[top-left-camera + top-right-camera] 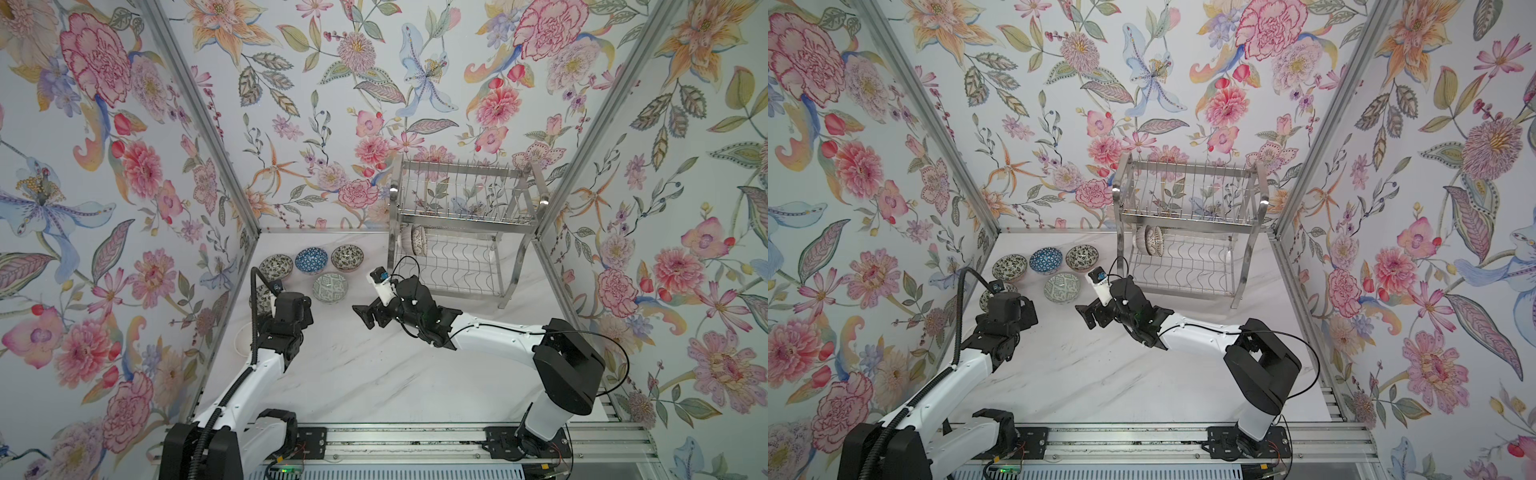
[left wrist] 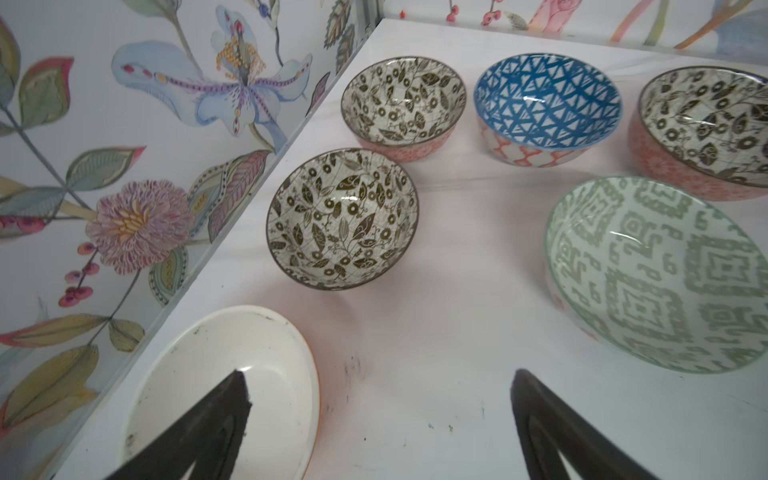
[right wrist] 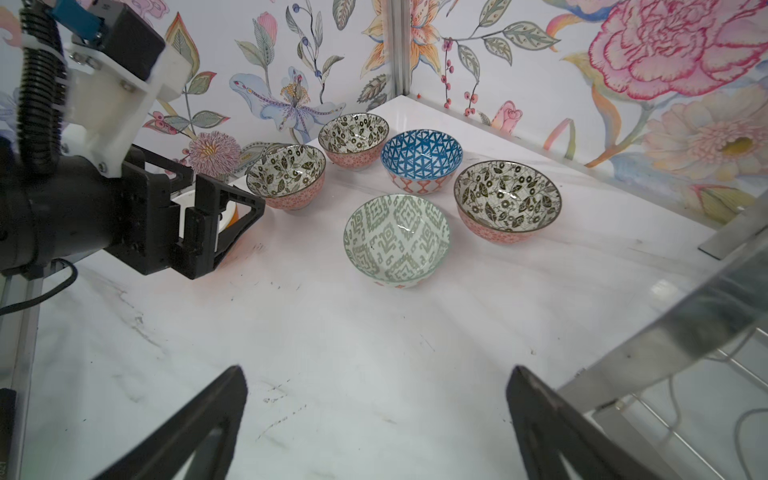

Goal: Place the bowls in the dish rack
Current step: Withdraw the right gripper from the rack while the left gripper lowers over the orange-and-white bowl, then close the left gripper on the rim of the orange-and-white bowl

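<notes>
My left gripper moves down toward the bowl's side next, its fingers astride the white bowl's rim (image 2: 316, 398) facing the bare table, since the outer finger has room.
Several bowls stand upright at the table's back left: three black-and-white ones (image 1: 276, 266) (image 1: 347, 257) (image 2: 343, 218), a blue one (image 1: 311, 260) and a green one (image 1: 330, 287). A white bowl with an orange outside (image 2: 282, 395) lies nearest the left wall. My left gripper (image 2: 380, 378) hangs open just above it, one finger over its inside, holding nothing. My right gripper (image 1: 368, 316) is open and empty over bare table, in front of the green bowl (image 3: 397, 239). The dish rack (image 1: 461, 232) stands at the back right, with two bowls (image 1: 417, 240) on edge at the left end of its lower tier.
Flowered walls close in the left, back and right sides. The bowls sit close to the left wall (image 2: 124, 187). One steel leg of the rack (image 3: 665, 332) runs close beside my right gripper. The marble tabletop (image 1: 374, 374) stretches to the front rail.
</notes>
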You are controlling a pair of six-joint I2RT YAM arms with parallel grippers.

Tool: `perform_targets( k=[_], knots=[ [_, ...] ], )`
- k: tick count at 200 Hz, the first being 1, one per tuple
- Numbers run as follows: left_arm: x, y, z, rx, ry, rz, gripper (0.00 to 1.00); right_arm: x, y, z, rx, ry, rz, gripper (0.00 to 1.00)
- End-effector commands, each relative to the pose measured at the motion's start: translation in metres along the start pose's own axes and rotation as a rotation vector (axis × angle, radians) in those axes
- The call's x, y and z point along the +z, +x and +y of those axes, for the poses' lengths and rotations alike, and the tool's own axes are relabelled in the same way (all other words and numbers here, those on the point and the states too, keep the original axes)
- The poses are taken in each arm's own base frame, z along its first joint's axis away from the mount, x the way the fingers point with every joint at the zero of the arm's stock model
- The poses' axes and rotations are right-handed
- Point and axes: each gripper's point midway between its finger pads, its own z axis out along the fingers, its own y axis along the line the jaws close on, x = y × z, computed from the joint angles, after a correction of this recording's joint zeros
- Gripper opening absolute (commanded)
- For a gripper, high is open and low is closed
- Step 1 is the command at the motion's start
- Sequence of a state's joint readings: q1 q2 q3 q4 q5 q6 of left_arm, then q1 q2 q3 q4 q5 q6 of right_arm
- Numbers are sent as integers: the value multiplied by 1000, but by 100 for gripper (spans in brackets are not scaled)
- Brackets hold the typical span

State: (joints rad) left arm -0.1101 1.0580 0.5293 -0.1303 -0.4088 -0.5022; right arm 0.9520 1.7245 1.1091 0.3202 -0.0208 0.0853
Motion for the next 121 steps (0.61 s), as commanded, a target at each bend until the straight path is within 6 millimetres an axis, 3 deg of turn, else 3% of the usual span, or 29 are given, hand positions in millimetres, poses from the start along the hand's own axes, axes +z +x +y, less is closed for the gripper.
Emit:
perform_targets(
  k=[1,56,121],
  knots=[
    [7,2,10,-113,-13,-10,99,4,16,3,-31,5,81,99],
    [24,29,20,-135,-42,47,81,0,17,4,-37,13,77,99],
    [26,34,30,-137,-60,79,60,-4,14,2,-41,29,50,99]
  ],
)
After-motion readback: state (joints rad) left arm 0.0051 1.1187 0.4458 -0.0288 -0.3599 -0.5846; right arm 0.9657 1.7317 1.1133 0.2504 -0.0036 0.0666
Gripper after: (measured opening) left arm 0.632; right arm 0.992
